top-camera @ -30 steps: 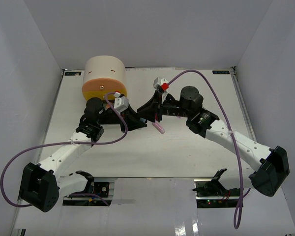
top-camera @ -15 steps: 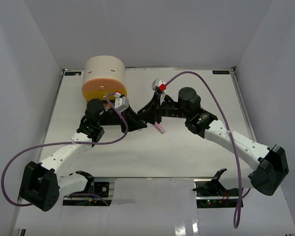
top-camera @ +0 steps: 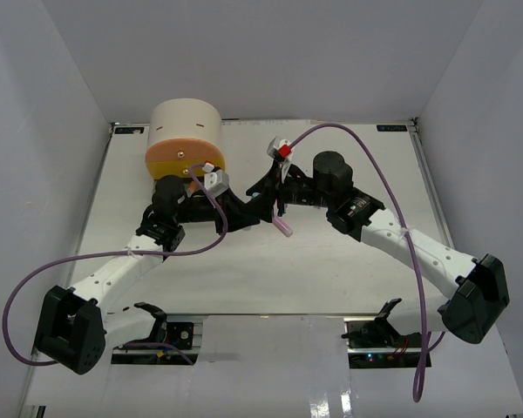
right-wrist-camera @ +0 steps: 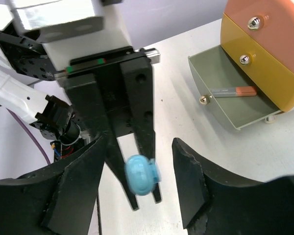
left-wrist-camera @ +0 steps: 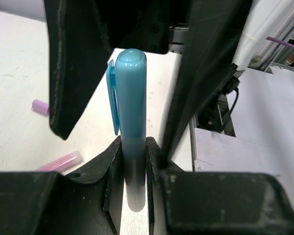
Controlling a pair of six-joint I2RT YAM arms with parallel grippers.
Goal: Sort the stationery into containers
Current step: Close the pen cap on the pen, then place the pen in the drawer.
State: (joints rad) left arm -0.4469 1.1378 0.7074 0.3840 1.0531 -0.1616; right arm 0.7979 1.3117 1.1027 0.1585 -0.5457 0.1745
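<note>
Next, my left gripper turns toward the cabinet, lowers over the open bottom drawer point(right-wrist-camera: 225, 112) and releases the blue pen.
My left gripper point(left-wrist-camera: 132, 147) is shut on a light blue pen point(left-wrist-camera: 131, 98) and holds it above the table. In the right wrist view the pen point(right-wrist-camera: 141, 175) points end-on between the fingers of my open right gripper point(right-wrist-camera: 142, 142). Those fingers point(left-wrist-camera: 76, 73) flank the pen's cap without clearly touching it. In the top view the two grippers meet in front of the beige cabinet point(top-camera: 186, 131). Its grey-green bottom drawer point(right-wrist-camera: 225, 112) is pulled open and holds a grey pen with an orange cap point(right-wrist-camera: 233, 91). The orange drawer point(right-wrist-camera: 264, 24) and the yellow drawer point(right-wrist-camera: 269, 63) are shut.
A pink pen point(top-camera: 282, 227) lies on the white table just in front of the grippers and also shows in the left wrist view point(left-wrist-camera: 61, 161). A small purple piece point(left-wrist-camera: 40, 106) lies beyond it. Grey walls stand close on both sides of the table.
My right gripper has moved a little left, and its fingers have opened around the blue pen, leaving it to the left gripper. The left gripper has shifted slightly toward it.
</note>
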